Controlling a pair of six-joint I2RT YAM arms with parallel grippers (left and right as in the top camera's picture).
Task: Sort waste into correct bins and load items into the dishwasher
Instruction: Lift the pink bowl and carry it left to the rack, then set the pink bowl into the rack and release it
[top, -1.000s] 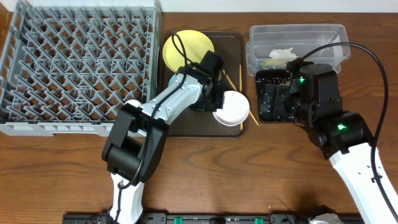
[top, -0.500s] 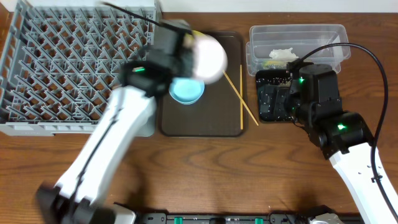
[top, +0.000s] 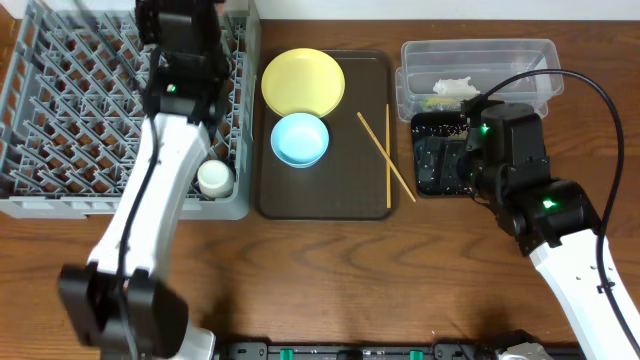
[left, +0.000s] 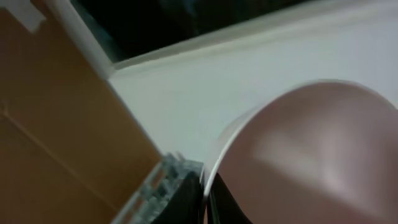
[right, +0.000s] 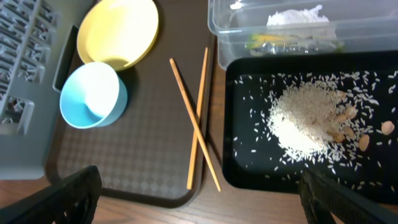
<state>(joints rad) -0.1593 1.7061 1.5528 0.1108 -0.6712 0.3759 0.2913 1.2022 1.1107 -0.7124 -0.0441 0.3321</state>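
Note:
My left gripper lowers the small pink bowl (left: 311, 149) over the grey rack's far end and toward the rack's edge by the yellow plate next, before opening.
My left gripper (left: 205, 193) is shut on the rim of the small pink bowl (left: 311, 149), which fills the left wrist view. Overhead, the left arm (top: 185, 70) reaches over the far side of the grey dish rack (top: 80, 120), and the bowl itself is hidden there. A white cup (top: 214, 178) stands in the rack's near right corner. The yellow plate (top: 303, 82), light blue bowl (top: 300, 139) and crossed chopsticks (top: 385, 160) lie on the brown tray. My right gripper (right: 208, 205) hangs open above the black tray (top: 432, 170), which holds rice and tan crumbs (right: 311, 121).
The clear tub (top: 480, 55) behind the black tray holds crumpled white paper (right: 295, 17) and a greenish-orange scrap (right: 267, 40). The brown serving tray (top: 330, 195) sits between the rack and the bins. Bare wooden table (top: 400, 280) lies in front.
The left arm lifted the small pink bowl off the brown tray and swung it left and back over the dish rack. The right arm has stayed still.

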